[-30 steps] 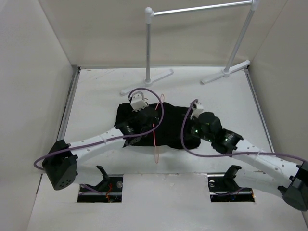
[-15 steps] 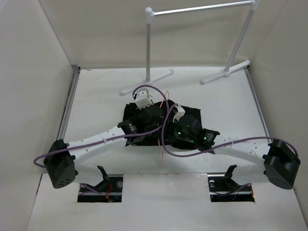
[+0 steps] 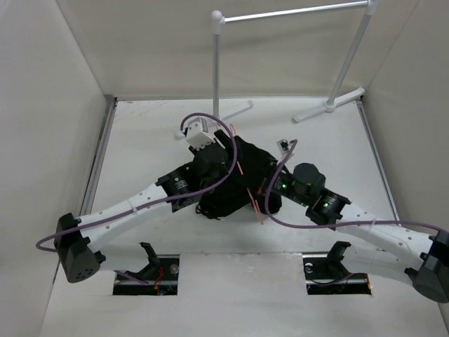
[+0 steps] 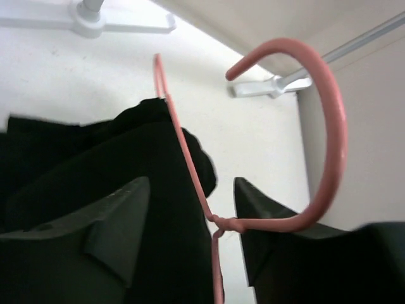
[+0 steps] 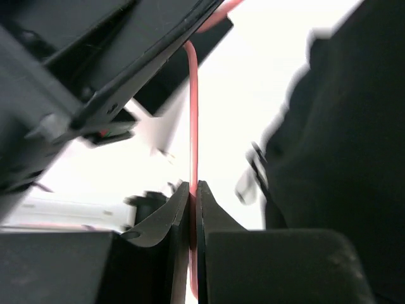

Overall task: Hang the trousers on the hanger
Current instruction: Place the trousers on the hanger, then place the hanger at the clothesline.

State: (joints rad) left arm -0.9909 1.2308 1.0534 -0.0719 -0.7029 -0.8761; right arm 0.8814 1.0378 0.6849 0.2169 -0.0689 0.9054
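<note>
I will carry the hanger [image 3: 245, 184] up and outward with my right gripper, hook it over the rail's bare crossbar [image 3: 324, 8] and let go of the hanger's wire, because the hanger's open hook can hang there.
The black trousers [image 3: 242, 172] lie bunched in the middle of the table, partly draped over the pink-red wire hanger [image 3: 245, 184]. The hanger runs slantwise from one end corner near the rail's foot down to the near side. In the left wrist view, my left gripper [image 4: 190, 206] is open. The hanger's twisted neck [image 4: 225, 222] sits loose between its fingers, and the hook [image 4: 332, 126] curls up to the right, with trousers [image 4: 95, 152] to the left. My right gripper [image 5: 193, 190] is shut on a straight run of the hanger wire [image 5: 192, 107], with trousers [image 5: 342, 158] beside it.
A white-and-grey garment rail [image 3: 217, 63] stands at the back, its feet [image 3: 231, 112] on the table just beyond the trousers. White walls close in the left, right and back sides. Two slots with fixtures [image 3: 147, 270] lie at the near edge.
The left gripper has opened off the hanger's neck, and the right gripper has shut on the hanger wire. Hanger and trousers have swung into a slant and bunched; the right arm drew back rightward.
</note>
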